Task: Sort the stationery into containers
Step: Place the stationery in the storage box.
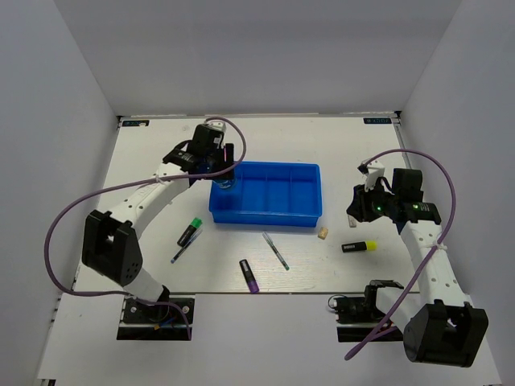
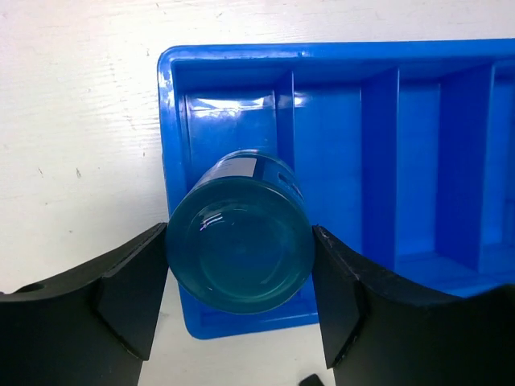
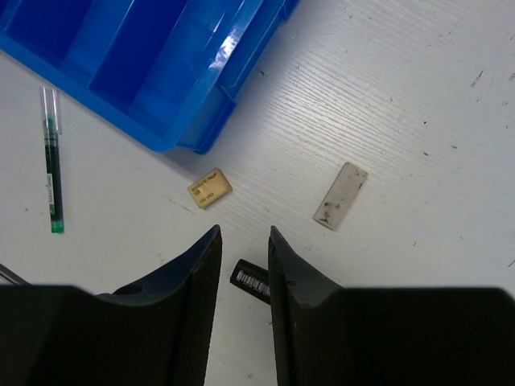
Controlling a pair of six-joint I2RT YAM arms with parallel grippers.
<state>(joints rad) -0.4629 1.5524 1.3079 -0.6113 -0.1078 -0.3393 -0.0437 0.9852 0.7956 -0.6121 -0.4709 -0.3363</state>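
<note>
My left gripper lowers the bluish round piece (image 2: 240, 261) next into the empty end section of the blue tray below it and releases the piece there.
My left gripper (image 2: 240, 241) is shut on the bluish round piece (image 2: 240, 261) and holds it over the left-end compartment of the blue tray (image 2: 418, 56). In the top view that gripper (image 1: 224, 167) hangs at the tray's (image 1: 265, 219) left end. My right gripper (image 3: 245, 233) stands narrowly open with nothing between its fingers, above the table right of the tray. Below it lies the black end of the yellow-black highlighter (image 3: 251, 278), with the beige eraser (image 3: 210, 187) and white eraser (image 3: 341, 195) just beyond. The thin green pen (image 3: 51, 161) lies to the left.
In front of the tray lie the thin green pen (image 1: 275, 250), a purple-black marker (image 1: 249, 275), a green-capped marker (image 1: 190, 232) and a dark blue pen (image 1: 181, 251). The highlighter (image 1: 360, 246) and beige eraser (image 1: 323, 233) lie at the front right. White walls enclose the table.
</note>
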